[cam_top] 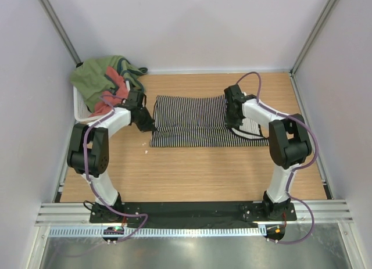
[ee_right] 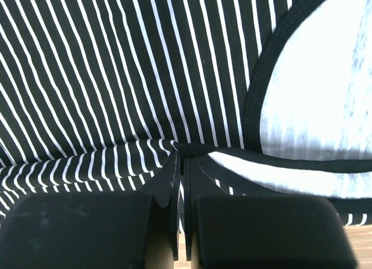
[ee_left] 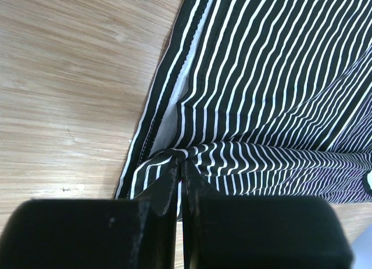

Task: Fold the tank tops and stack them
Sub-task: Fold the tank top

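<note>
The striped cloth (cam_top: 223, 123) (ee_right: 177, 119) lies flat just outward of my right gripper to receive the pinched edge, so my gripper will next ease slightly outward and release the edge there.
The black-and-white striped tank top (cam_top: 195, 121) lies spread across the middle of the wooden table. My left gripper (cam_top: 146, 125) is shut on its left edge; the left wrist view shows the striped cloth (ee_left: 261, 94) pinched between the jaws (ee_left: 181, 164). My right gripper (cam_top: 232, 121) is shut on its right side; the right wrist view shows the black trim and stripes (ee_right: 116, 77) pinched at the fingertips (ee_right: 185, 155), with white inner cloth beside them. The salmon-red tank top (cam_top: 110, 89) lies in the white basket, partly under green cloth.
The white basket (cam_top: 79, 109) stands at the far left, holding a green garment (cam_top: 99, 74) piled on top. Grey walls enclose the table on three sides. Bare wood lies in front of the striped top.
</note>
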Motion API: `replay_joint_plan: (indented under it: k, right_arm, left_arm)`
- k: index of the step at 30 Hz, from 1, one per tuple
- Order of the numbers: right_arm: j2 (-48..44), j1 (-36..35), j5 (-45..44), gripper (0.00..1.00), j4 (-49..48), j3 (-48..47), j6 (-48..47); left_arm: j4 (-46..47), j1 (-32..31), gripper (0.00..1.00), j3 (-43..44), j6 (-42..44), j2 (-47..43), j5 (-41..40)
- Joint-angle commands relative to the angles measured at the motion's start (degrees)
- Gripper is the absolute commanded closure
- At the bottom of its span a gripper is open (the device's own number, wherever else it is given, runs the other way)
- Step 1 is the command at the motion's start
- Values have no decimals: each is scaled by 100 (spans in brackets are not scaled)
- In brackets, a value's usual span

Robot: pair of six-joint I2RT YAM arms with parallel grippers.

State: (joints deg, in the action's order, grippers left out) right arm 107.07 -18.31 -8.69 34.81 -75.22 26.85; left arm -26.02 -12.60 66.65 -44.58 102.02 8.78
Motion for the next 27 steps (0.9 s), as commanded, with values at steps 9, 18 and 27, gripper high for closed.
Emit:
replay_joint_plan:
  k: [9,18,27]
  right_arm:
    - [42,99,-72,97,105,-458,-75]
    - [139,108,-80,97,228,-696,-75]
    - [288,169,-107,95,202,-713,-57]
  left_arm:
    - [-61,126,100,304,72,-68,116]
    - [-61,188,100,375,28,-156,107]
    - [36,188,100,585,28,248,300]
